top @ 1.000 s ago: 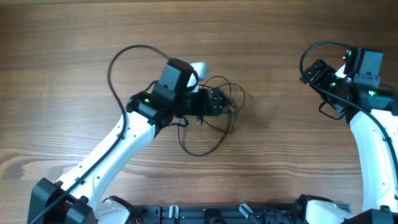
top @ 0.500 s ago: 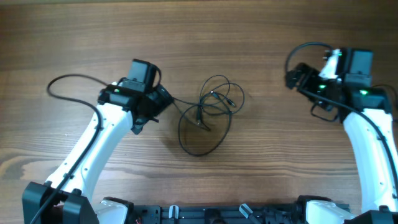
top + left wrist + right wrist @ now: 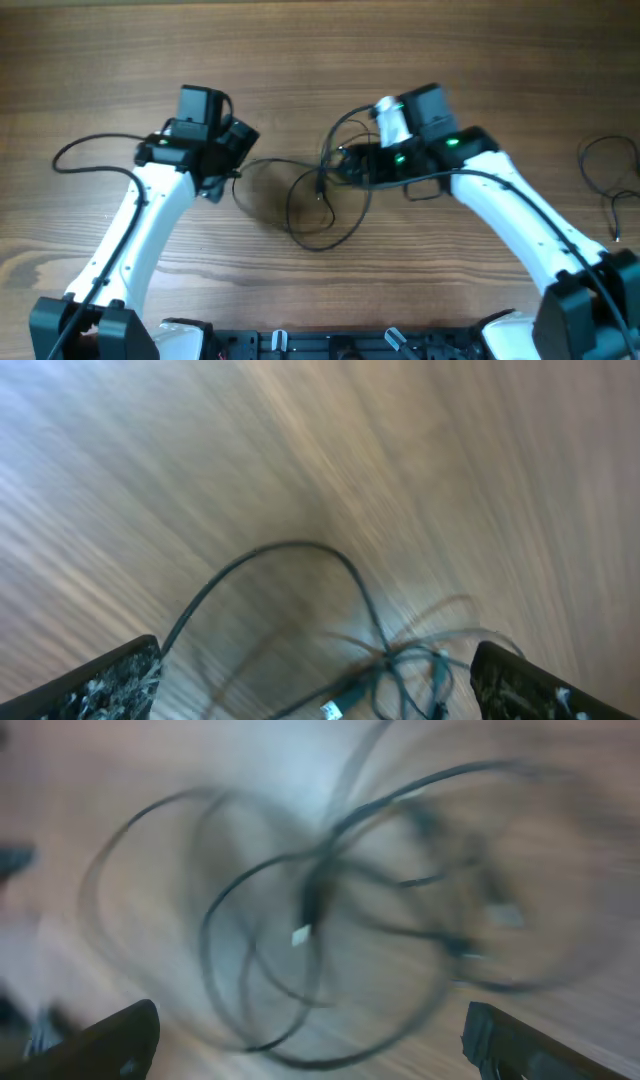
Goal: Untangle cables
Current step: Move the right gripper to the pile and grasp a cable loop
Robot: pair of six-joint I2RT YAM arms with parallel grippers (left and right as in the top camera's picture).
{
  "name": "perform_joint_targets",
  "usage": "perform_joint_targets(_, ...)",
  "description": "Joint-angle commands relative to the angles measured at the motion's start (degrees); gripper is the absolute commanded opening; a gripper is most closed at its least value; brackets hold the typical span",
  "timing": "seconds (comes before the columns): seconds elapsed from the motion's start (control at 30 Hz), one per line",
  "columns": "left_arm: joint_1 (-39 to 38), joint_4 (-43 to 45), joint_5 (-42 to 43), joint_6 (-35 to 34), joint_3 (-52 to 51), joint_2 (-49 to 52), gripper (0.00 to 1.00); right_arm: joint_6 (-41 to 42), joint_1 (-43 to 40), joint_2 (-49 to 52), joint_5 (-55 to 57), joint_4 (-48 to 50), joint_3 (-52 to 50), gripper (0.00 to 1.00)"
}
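Note:
My right gripper is going to move down next and shift toward my left gripper, onto the loop that bows out from the knot [image 3: 400, 660] there.
The cables [image 3: 322, 185] lie as a loose tangle of thin black loops on the wooden table [image 3: 300, 50], with a small plug end near the middle. My right gripper [image 3: 342, 166] hovers open over the tangle's right part. In the right wrist view the loops [image 3: 320, 920] show blurred between the open fingers of that gripper [image 3: 315, 1045]. My left gripper [image 3: 238, 158] stands open just left of the tangle, apart from it. The left wrist view has the knot [image 3: 400, 660] low between that gripper's [image 3: 315, 685] open fingers.
A separate thin black cable [image 3: 603, 170] lies at the table's right edge. The left arm's own thicker cable [image 3: 80, 150] loops out to the left. The arm bases sit along the front edge [image 3: 330, 345].
My left gripper has drawn back to the left, away from the tangle. The right arm has swung in from the far right to above the tangle. A thin cable now shows at the right edge.

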Motion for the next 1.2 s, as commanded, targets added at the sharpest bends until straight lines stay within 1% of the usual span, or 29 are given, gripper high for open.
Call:
perform_joint_targets(0.0,6.2,-3.4,0.1,-0.3,0.3,0.1,1.0,-6.8,3.3,1.0,-9.9,2.4,-0.5,1.0)
perform_joint_targets(0.07,8.3,-4.9,0.1,-0.3,0.3,0.1,1.0,-7.3,4.9,1.0,-11.5,4.1,-0.5,1.0)
perform_joint_targets(0.2,10.7,-6.9,0.1,-0.3,0.3,0.1,1.0,-11.9,9.4,1.7,-10.7,7.4,-0.5,1.0)
perform_joint_targets(0.27,11.0,-7.5,0.0,-0.3,0.3,0.1,1.0,-10.9,11.8,2.9,-7.1,9.5,-0.5,0.99)
perform_joint_targets(0.3,11.0,-7.8,0.0,-0.3,0.3,0.1,1.0,-8.4,12.9,3.6,-3.7,10.4,-0.5,0.97)
perform_joint_targets(0.33,10.9,-8.0,0.1,-0.3,0.3,0.1,1.0,0.9,14.8,5.2,4.3,11.5,-0.5,0.88)
perform_joint_targets(0.37,10.9,-8.2,0.1,-0.3,0.3,0.1,1.0,6.2,15.6,6.3,7.6,11.9,-0.5,0.82)
perform_joint_targets(0.4,10.9,-8.3,0.1,-0.3,0.3,0.1,1.0,11.0,16.3,7.5,9.5,12.4,-0.5,0.73)
perform_joint_targets(0.47,10.9,-8.3,0.3,-0.3,0.2,0.1,1.0,18.6,17.3,10.4,9.5,14.8,-0.5,0.64)
perform_joint_targets(0.57,10.9,-8.3,2.7,0.6,0.2,0.1,1.0,26.9,18.1,13.9,7.7,17.7,-0.5,0.64)
perform_joint_targets(0.63,10.9,-8.2,5.9,4.2,0.2,0.1,1.0,31.7,18.3,16.2,6.3,19.4,-0.5,0.64)
perform_joint_targets(0.7,10.9,-8.2,7.7,7.7,0.2,0.1,1.0,33.8,18.3,17.9,3.5,21.7,-0.5,0.64)
perform_joint_targets(0.8,10.9,-8.5,7.7,11.7,0.0,0.1,1.0,37.1,18.5,19.8,2.3,24.3,-0.5,0.64)
perform_joint_targets(0.87,10.9,-8.5,7.7,12.2,-0.4,0.1,1.0,37.6,18.6,20.5,2.3,25.3,-0.5,0.62)
perform_joint_targets(0.97,10.9,-8.4,7.7,12.2,-1.0,0.1,1.0,39.0,18.5,21.3,3.5,26.2,-0.5,0.56)
perform_joint_targets(1.13,10.9,-8.5,7.7,12.2,-1.1,0.1,1.0,45.7,18.7,21.6,6.1,26.7,-0.5,0.55)
perform_joint_targets(1.17,10.9,-8.5,7.7,12.2,-1.1,0.1,1.0,46.4,18.7,21.7,6.9,26.9,-0.5,0.53)
